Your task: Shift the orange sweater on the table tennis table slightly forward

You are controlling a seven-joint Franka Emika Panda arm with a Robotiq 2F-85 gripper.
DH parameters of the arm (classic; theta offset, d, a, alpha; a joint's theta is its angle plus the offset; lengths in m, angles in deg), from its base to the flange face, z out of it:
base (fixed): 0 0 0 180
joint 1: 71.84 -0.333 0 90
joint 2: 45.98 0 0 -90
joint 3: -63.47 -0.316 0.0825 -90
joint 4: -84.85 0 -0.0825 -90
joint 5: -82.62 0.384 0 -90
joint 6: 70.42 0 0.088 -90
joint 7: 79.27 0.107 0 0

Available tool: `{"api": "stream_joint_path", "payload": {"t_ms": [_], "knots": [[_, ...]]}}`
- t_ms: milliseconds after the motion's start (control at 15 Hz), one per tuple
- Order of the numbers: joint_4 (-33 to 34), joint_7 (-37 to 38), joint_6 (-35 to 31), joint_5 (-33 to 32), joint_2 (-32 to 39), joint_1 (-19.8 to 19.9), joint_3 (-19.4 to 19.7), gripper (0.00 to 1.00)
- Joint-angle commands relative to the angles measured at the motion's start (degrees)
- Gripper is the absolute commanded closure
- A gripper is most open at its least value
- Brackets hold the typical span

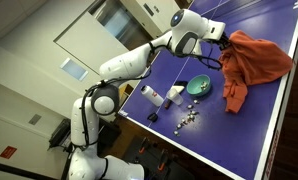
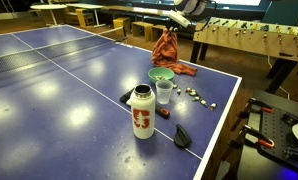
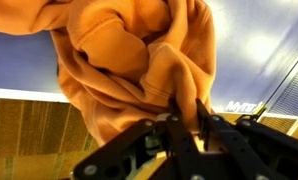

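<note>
The sweater's lower part is on the tabletop, so my gripper will next move slightly away from the table's edge, then open while still raised.
The orange sweater (image 1: 251, 62) is bunched up and partly lifted off the blue table tennis table (image 1: 279, 110). It also shows in an exterior view (image 2: 168, 48) hanging from the gripper, with its lower part resting on the table. My gripper (image 1: 222, 42) is shut on a fold of the sweater at its upper edge. In the wrist view the fingers (image 3: 184, 115) pinch the orange fabric (image 3: 129, 55), which fills most of the picture.
A green bowl (image 1: 199, 87), a white bottle (image 2: 141, 110), a clear cup (image 2: 164, 92), several small loose pieces (image 1: 186, 120) and a black object (image 2: 181, 137) lie on the table near the sweater. The table's edge (image 2: 224, 110) is close. A foosball table (image 2: 251, 38) stands behind.
</note>
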Motion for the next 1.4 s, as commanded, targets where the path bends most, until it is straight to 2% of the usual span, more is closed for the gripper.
{"api": "stream_joint_path", "payload": {"t_ms": [0, 133, 400, 467, 533, 667, 1000, 1067, 1333], "knots": [[-0.6, -0.8, 10.0, -0.1, -3.4, 0.5, -0.9, 0.95], [-0.3, -1.2, 14.7, -0.5, -3.9, 0.4, -0.8, 0.95], [0.3, -0.5, 19.8, -2.1, -4.3, -0.2, 0.2, 0.95], [0.3, -0.4, 20.3, -2.4, -4.3, -0.3, 0.3, 0.57], [0.4, -0.3, 20.8, -2.5, -4.4, -0.3, 0.3, 0.56], [0.5, -0.2, 20.8, -2.7, -4.5, -0.2, 0.2, 0.42], [0.3, -1.1, 20.6, -2.5, -5.5, 0.0, -0.3, 0.03], [0.1, -1.3, 20.5, -2.4, -5.8, 0.0, -0.3, 0.0], [-0.3, -1.4, 20.2, -2.5, -6.5, -0.1, -0.3, 0.0]]}}
